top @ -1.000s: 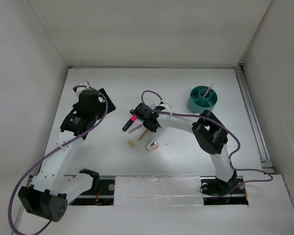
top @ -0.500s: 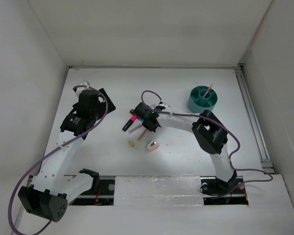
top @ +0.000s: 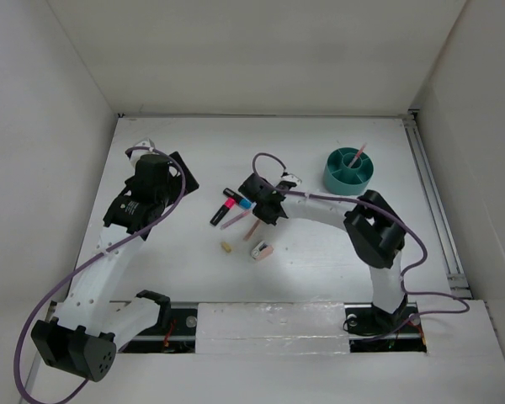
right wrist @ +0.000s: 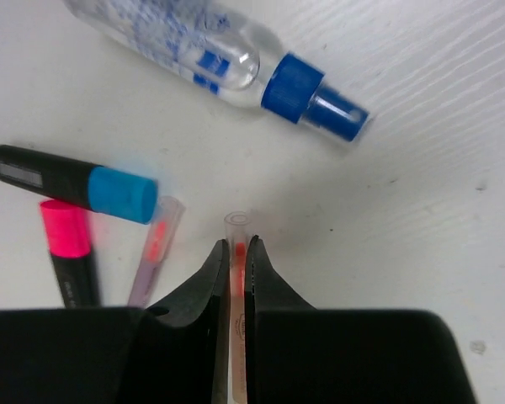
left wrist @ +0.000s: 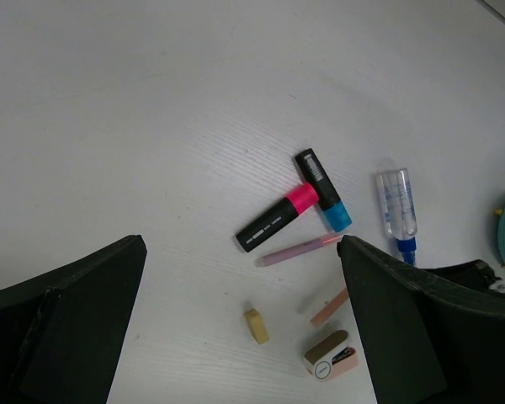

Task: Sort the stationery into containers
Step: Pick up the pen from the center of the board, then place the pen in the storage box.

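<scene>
The robot's right gripper needs to lift, move outward over the opening of the teal bowl [top: 348,171], turn its pen upright, go down and let go. One pink pen is already inside.
My right gripper [right wrist: 236,252] is shut on a thin pink pen [right wrist: 238,223], low over the table; it shows in the top view [top: 265,209]. Beside it lie a second thin pink pen [right wrist: 156,248], a blue-capped marker [right wrist: 84,185], a pink-capped marker [right wrist: 67,244] and the clear blue-capped tube [right wrist: 219,59]. The tan block [left wrist: 255,325] and the silver-pink oval piece [left wrist: 330,356] lie nearer the arm bases. The teal bowl [top: 348,171] stands at the far right with one pink pen sticking out. My left gripper [left wrist: 236,261] is open and empty, high above the items.
White walls close the table at the back and sides. A metal rail [top: 433,202] runs along the right edge. The right arm's purple cable [top: 261,160] loops above the markers.
My right gripper has shifted a little to the right with the pink pen in it, uncovering the blue-capped marker. The left arm has not moved.
</scene>
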